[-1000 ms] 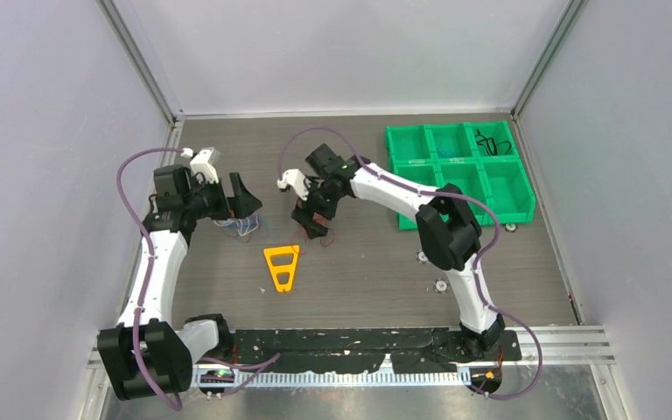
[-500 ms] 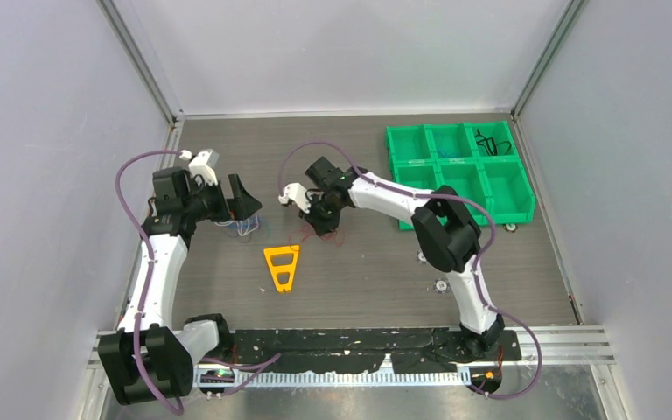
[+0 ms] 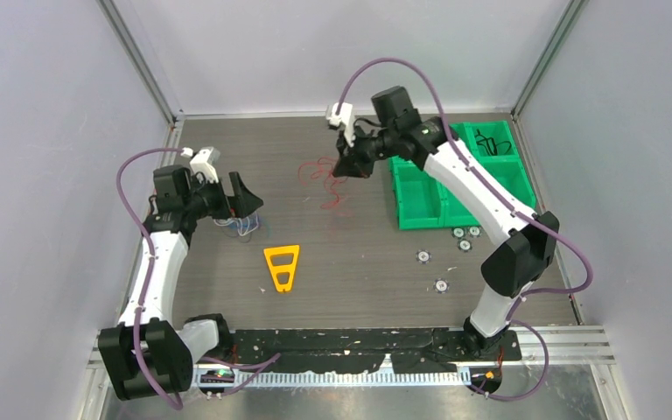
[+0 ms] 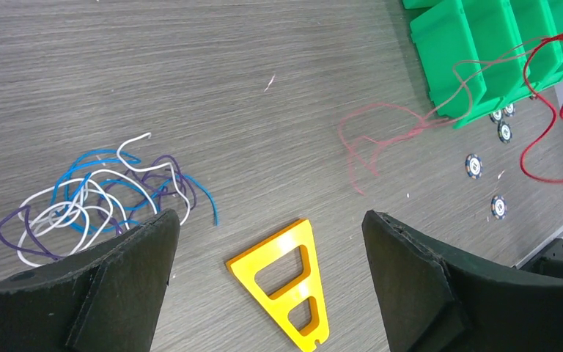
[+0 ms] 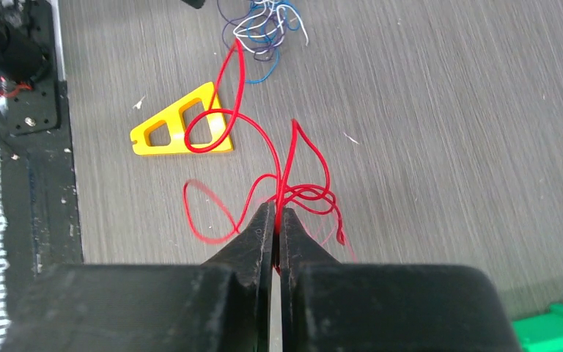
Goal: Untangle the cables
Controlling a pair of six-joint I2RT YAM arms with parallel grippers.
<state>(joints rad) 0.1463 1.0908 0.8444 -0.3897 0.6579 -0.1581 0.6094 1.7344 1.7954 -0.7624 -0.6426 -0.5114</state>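
My right gripper holds the red cable (image 3: 319,175), which still has the pink cable caught in it. My left gripper needs to grip the pink one next and hold it back; then my right gripper should lift, swing over the green tray's far section nearest the white and blue cables, lower and let go of the red cable.
My right gripper (image 3: 347,166) (image 5: 277,213) is shut on a thin red cable (image 3: 319,175) (image 5: 293,169) and holds it raised near the back of the table, beside the green tray. The red loops hang from the jaws. A tangle of blue, white and purple cables (image 3: 238,226) (image 4: 95,194) (image 5: 264,26) lies on the table at the left. My left gripper (image 3: 243,199) (image 4: 269,218) hovers open well above the table, with nothing between its fingers. In the left wrist view the red cable (image 4: 535,139) shows at the far right.
A yellow triangular frame (image 3: 282,266) (image 4: 286,282) lies flat in the middle. A green compartment tray (image 3: 525,201) stands at the back right, with a black cable (image 3: 488,142) in one far compartment. Several small round discs (image 3: 440,285) lie in front of the tray.
The right gripper shut on the red cable, then rose and swung back and right toward the green tray, carrying the cable with it. The left arm stayed put.
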